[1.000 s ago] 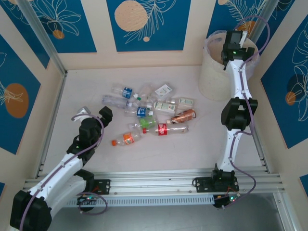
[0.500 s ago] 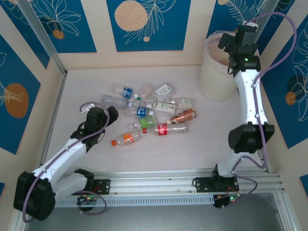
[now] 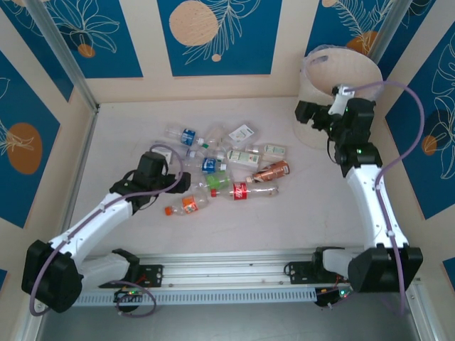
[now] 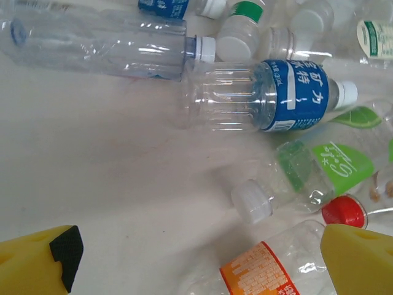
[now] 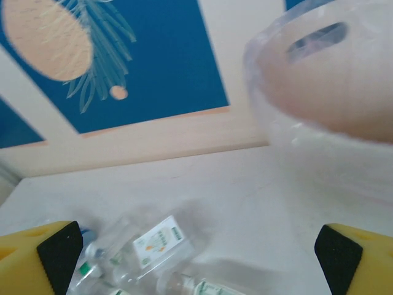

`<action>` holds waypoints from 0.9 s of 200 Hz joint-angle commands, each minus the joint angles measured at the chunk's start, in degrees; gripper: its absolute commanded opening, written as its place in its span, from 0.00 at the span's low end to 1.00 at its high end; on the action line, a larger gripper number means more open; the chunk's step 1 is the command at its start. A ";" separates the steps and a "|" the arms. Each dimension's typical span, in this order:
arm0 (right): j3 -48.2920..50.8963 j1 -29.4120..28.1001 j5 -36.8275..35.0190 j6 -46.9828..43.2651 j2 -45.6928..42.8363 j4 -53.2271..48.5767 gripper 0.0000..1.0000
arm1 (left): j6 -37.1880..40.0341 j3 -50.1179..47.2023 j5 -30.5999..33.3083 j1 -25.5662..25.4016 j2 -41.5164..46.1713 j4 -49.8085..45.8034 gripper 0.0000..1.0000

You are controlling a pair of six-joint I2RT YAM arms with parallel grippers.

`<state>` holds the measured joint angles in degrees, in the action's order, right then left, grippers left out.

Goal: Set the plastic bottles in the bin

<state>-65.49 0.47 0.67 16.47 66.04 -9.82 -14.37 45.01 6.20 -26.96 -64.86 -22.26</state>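
Observation:
My left gripper draws back and down next, turning onto the orange-labelled bottle's end with the cap (image 3: pixel 170 210), since that end lies below and back from it.
Several plastic bottles (image 3: pixel 220 167) lie in a loose heap mid-table. My left gripper (image 3: pixel 181 182) hovers open at the heap's near-left edge, just above the orange-labelled bottle (image 3: pixel 188 204). In the left wrist view the orange-labelled bottle (image 4: pixel 270 278) lies between the yellow fingers (image 4: pixel 37 261), untouched, with a green-labelled bottle (image 4: pixel 319 169) and a blue-labelled bottle (image 4: pixel 264 95) beyond. The bin (image 3: pixel 334 85) stands at the back right. My right gripper (image 3: pixel 303 114) hangs open and empty in front of the bin's left side, facing the heap. The bin (image 5: pixel 331 92) shows blurred at the upper right of the right wrist view.
Cream walls with blue panels close in the table at the back and both sides. A metal rail (image 3: pixel 234 264) runs along the near edge. Bare tabletop (image 3: pixel 313 206) lies between the heap and the right arm.
My right gripper came off the bin's rim and moved up and left in front of it, empty. My left gripper advanced right to the orange-labelled bottle.

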 commanded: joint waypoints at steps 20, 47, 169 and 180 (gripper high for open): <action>9.58 -0.87 4.60 -2.92 -8.10 6.60 1.00 | 24.02 5.91 3.28 -5.58 -5.78 -16.31 1.00; 13.39 -0.84 3.34 -5.90 -11.17 6.11 0.99 | 33.89 5.45 0.62 -8.31 -11.57 -21.39 1.00; 15.83 -0.47 5.66 -10.14 -14.67 6.35 0.99 | 54.30 -5.59 9.07 -7.27 -16.61 -5.51 0.91; 16.22 -0.45 5.29 -10.28 -15.24 6.65 0.99 | 54.66 -6.69 7.48 -6.79 -15.80 -2.51 0.90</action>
<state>-50.30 -0.21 5.02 7.75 52.93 -4.05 35.57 41.25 13.45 -35.59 -81.34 -34.09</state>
